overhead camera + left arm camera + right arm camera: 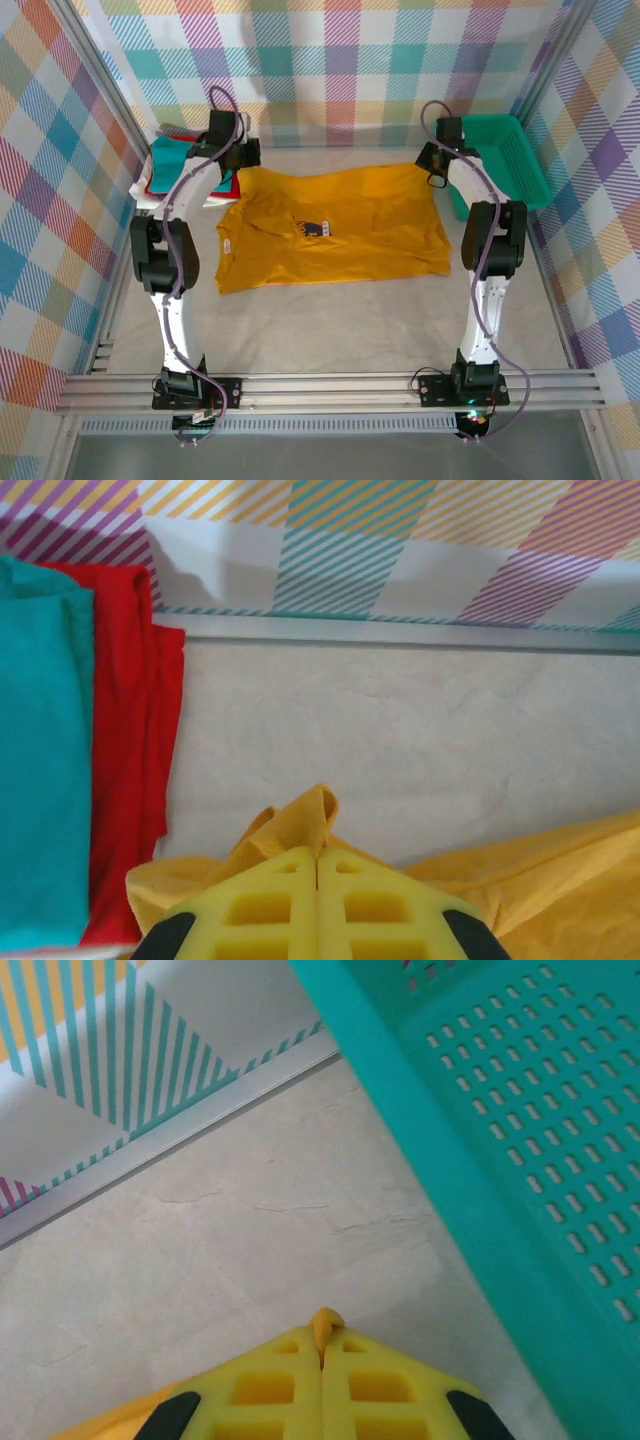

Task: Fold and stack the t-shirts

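Observation:
The shirt lies spread, its far edge beyond the chest print, so my left gripper will pull its corner back over the rumpled yellow cloth [256, 210] and let go.
A mustard-yellow t-shirt [330, 228] lies spread on the table, its small dark chest print facing up. My left gripper [238, 158] is shut on the shirt's far left corner; a fold of yellow cloth [300, 825] pokes out between its closed jaws [318, 852]. My right gripper [437, 160] is shut on the far right corner, with a small nub of yellow fabric [324, 1322] at the tips [321, 1345]. A stack of folded t-shirts [170, 165] sits at the far left, teal [40, 750] over red [130, 740].
A green mesh basket [505, 160] stands at the far right, its wall [480, 1140] close beside my right gripper. The plaid back wall [340, 70] runs just beyond both grippers. Bare table [340, 330] stretches in front of the shirt.

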Controlling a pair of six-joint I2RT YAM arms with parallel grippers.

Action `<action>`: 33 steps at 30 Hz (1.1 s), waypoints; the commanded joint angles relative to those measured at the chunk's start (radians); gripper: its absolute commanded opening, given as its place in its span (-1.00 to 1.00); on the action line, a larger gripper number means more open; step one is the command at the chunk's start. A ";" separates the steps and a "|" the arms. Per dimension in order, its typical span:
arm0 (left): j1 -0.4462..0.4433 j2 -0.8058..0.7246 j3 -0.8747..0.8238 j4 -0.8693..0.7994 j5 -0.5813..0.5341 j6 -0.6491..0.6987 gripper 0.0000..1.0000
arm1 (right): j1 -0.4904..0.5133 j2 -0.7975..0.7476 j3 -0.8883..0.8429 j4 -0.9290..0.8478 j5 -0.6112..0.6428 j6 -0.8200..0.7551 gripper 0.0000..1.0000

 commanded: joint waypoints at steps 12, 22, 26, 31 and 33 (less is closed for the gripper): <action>-0.031 -0.316 -0.399 0.062 -0.153 -0.053 -1.00 | -0.012 -0.137 -0.199 0.100 -0.036 0.012 -1.00; -0.094 -0.436 -0.579 0.026 -0.158 -0.105 -0.90 | -0.013 -0.290 -0.425 0.048 -0.081 0.099 -0.60; -0.149 -0.531 -0.694 -0.030 -0.208 -0.145 -0.63 | -0.011 -0.412 -0.598 0.034 -0.072 0.132 -0.30; -0.168 -0.690 -0.867 -0.014 -0.167 -0.218 -0.37 | -0.010 -0.550 -0.736 0.026 -0.085 0.108 -0.17; -0.166 -0.700 -0.875 -0.006 -0.174 -0.204 -0.26 | 0.001 -0.573 -0.733 0.033 -0.141 0.093 -0.15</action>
